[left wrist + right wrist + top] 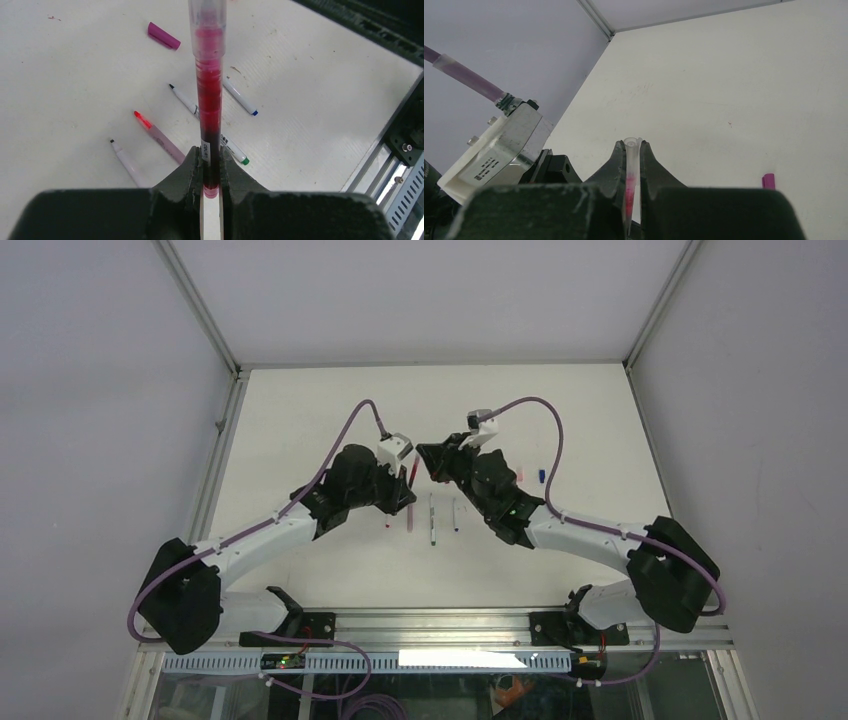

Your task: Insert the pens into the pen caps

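My left gripper's red pen (210, 100) is capped. My left gripper goes left in the top view next, lowers to bare tabletop beside the pale pink pen and releases.
My left gripper (211, 152) is shut on the lower end of a dark red pen (210, 100), held above the table. The pen's far end sits inside a whitish see-through cap (207, 20). My right gripper (633, 145) is shut on that cap (631, 155), and red shows inside it. In the top view the two grippers (408, 478) (432, 462) meet nose to nose over the middle of the table. A pale pink pen (125, 161), a pinkish-red pen (161, 138) and two white pens (186, 101) (241, 98) lie below. A magenta cap (163, 36) lies apart.
A pale pink cap (521, 472) and a blue cap (541, 476) lie right of the right arm. The magenta cap also shows in the right wrist view (768, 181). White walls and a metal frame (205, 320) close the table's back and sides.
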Tool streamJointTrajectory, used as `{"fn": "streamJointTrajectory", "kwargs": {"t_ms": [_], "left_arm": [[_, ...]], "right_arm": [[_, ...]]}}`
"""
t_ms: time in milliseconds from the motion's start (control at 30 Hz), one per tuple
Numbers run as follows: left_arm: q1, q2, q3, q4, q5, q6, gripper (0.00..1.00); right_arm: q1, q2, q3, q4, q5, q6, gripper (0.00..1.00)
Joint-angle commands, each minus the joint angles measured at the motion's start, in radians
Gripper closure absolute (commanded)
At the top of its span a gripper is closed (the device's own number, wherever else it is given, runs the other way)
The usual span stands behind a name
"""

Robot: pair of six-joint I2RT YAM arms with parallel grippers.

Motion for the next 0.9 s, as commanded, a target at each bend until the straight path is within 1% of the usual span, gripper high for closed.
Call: {"fn": "streamJointTrajectory", "kwargs": {"t_ms": [0, 200, 367, 700, 867], "left_arm": [[0.027, -0.115, 0.103, 0.420, -0.067, 0.037, 1.00], [0.028, -0.175, 0.022, 0.554, -0.160, 0.032, 1.00], [0.035, -0.197, -0.009, 0.610, -0.181, 0.036, 1.00], [0.062, -0.199, 0.006, 0.601, -0.154, 0.048, 1.00], [0.068, -0.178, 0.039, 0.541, -0.101, 0.062, 1.00]], "right_arm": [[0.100, 0.089, -0.065, -0.262, -0.151, 0.024, 1.00], [0.132, 0.130, -0.033, -0.302, -0.137, 0.029, 1.00], [0.155, 0.154, -0.017, -0.340, -0.137, 0.027, 1.00], [0.169, 0.175, -0.007, -0.377, -0.149, 0.020, 1.00], [0.170, 0.177, 0.013, -0.384, -0.142, 0.001, 1.00]]}}
